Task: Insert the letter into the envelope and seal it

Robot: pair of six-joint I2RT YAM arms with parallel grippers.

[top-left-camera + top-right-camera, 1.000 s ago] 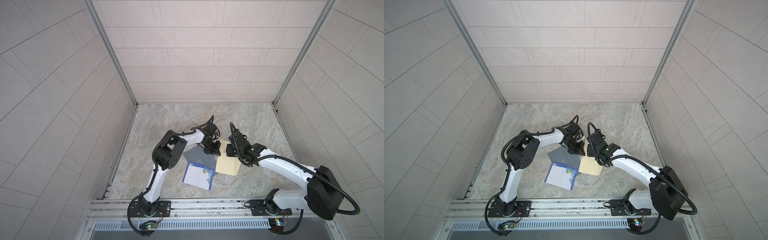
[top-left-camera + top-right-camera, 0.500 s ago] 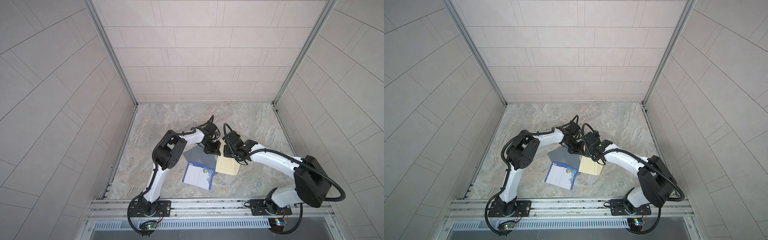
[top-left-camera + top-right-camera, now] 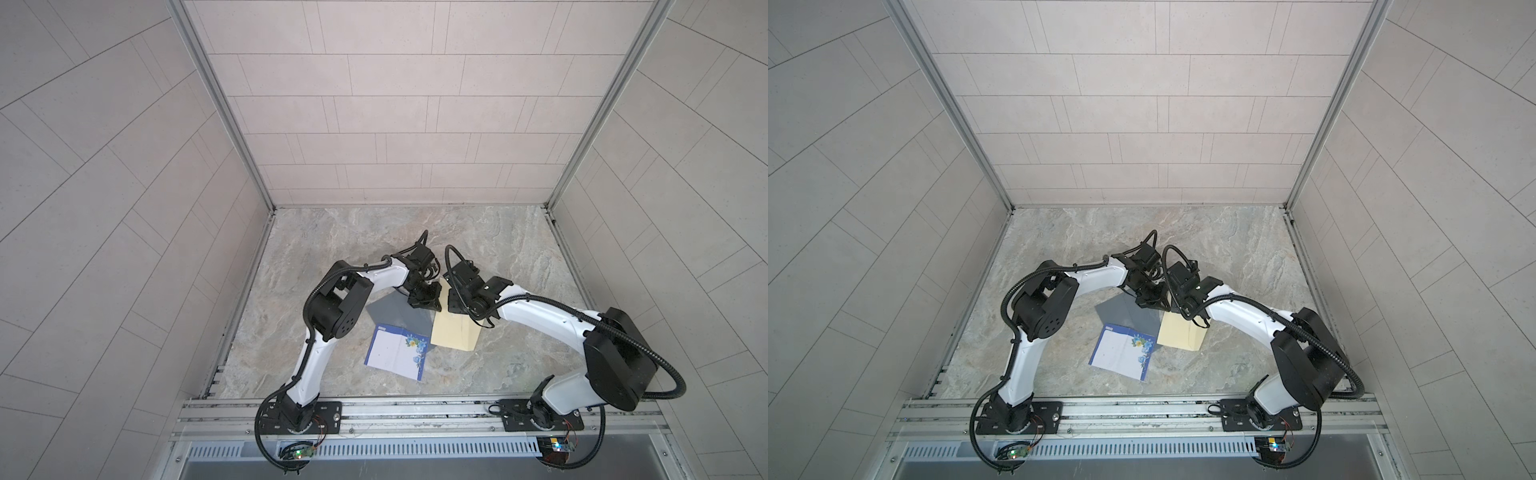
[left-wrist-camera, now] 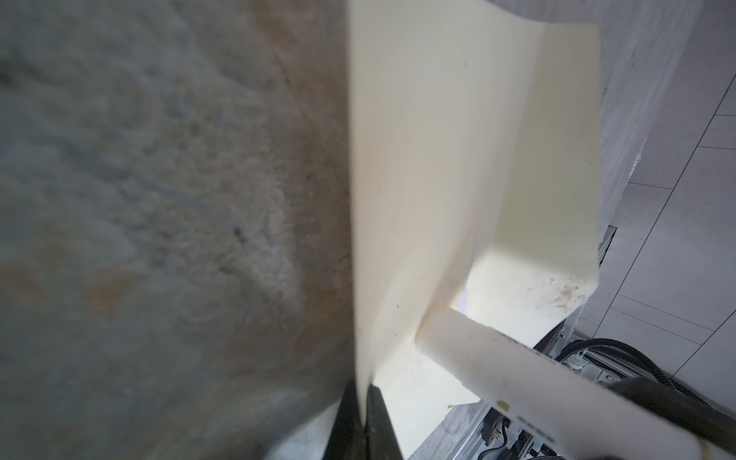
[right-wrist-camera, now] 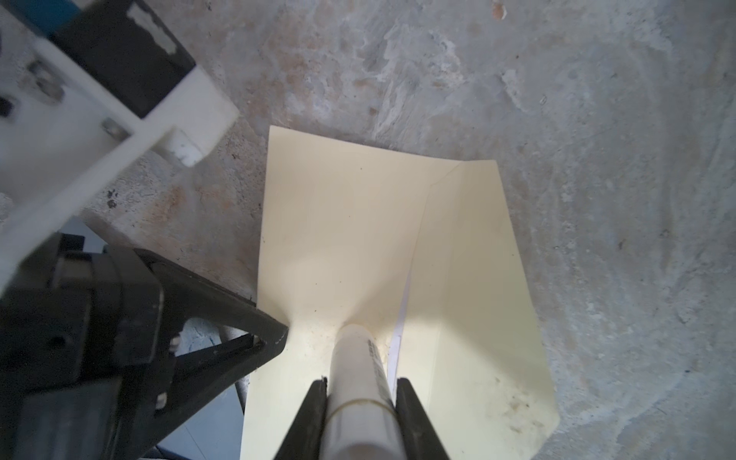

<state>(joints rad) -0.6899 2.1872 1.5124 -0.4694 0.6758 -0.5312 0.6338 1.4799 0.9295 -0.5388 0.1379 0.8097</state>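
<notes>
My right gripper lifts next, moves back past the envelope's edge opposite my left gripper and lowers to release, as bare marble there lies below it.
A cream envelope (image 3: 453, 336) (image 3: 1181, 334) lies on the marble table with its flap lifted. My left gripper (image 4: 364, 382) (image 3: 428, 301) is shut on the left edge of the envelope (image 4: 438, 159), opposite the flap. My right gripper (image 5: 360, 382) (image 3: 455, 305) is shut on a white glue stick (image 5: 358, 366) (image 4: 478, 350). The stick's tip presses on the envelope (image 5: 358, 239) near the flap fold. A thin white paper edge (image 5: 400, 314) peeks out along the fold, which may be the letter. In the right wrist view the left gripper's black finger (image 5: 239, 330) touches the envelope's side.
A grey sheet (image 3: 395, 311) (image 3: 1125, 311) lies partly under the envelope's left side. In front of it lies a white sheet with a blue border and flowers (image 3: 397, 351) (image 3: 1123, 351). Tiled walls close in three sides. The arm bases stand on the front rail (image 3: 415, 409).
The right arm has swung and its gripper has moved a little left, closer to the left gripper over the envelope. The left arm, envelope and sheets have stayed put.
</notes>
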